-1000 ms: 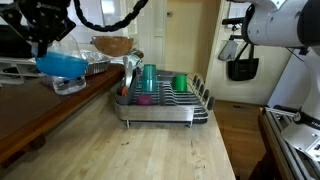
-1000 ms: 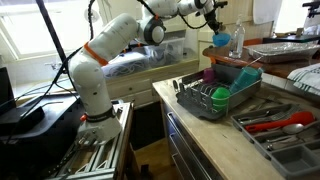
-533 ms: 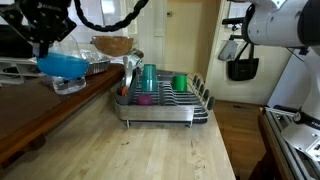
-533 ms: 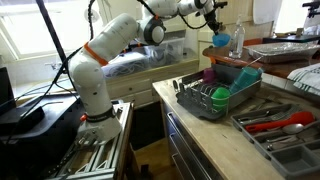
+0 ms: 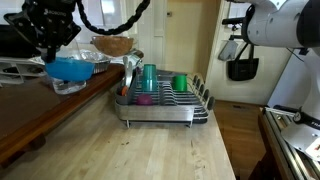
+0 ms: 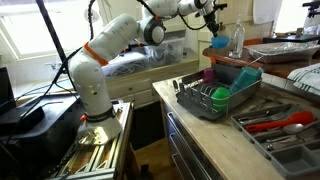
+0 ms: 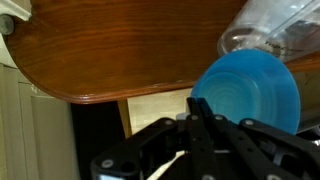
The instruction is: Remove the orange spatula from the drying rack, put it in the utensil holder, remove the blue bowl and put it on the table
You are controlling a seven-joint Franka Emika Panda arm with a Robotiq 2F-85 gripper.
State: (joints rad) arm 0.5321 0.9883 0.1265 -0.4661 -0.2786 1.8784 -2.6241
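Note:
The bowl goes down toward the dark brown counter's table-side edge next and my gripper releases its rim, since the blue bowl (image 5: 68, 68) still hangs above the counter in the air.
My gripper (image 5: 52, 52) is shut on the rim of the blue bowl (image 5: 68, 68) and holds it in the air over the dark brown counter, left of the drying rack (image 5: 165, 103). In the wrist view the closed fingers (image 7: 197, 108) pinch the bowl's edge (image 7: 250, 90). The bowl (image 6: 223, 41), gripper (image 6: 213, 22) and rack (image 6: 215, 100) show in both exterior views. The orange spatula (image 6: 285, 122) lies in the utensil holder tray (image 6: 262, 112) next to the rack. The light wooden table (image 5: 150, 150) lies in front of the rack.
A clear container (image 5: 68, 85) sits on the dark counter (image 5: 25, 115) just below the bowl. A brown wooden bowl (image 5: 112, 45) stands behind. A teal cup (image 5: 149, 77), a green cup (image 5: 180, 83) and a purple dish (image 5: 145, 99) are in the rack.
The gripper has carried the blue bowl slightly to the right and down, towards the rack side. Nothing else has moved.

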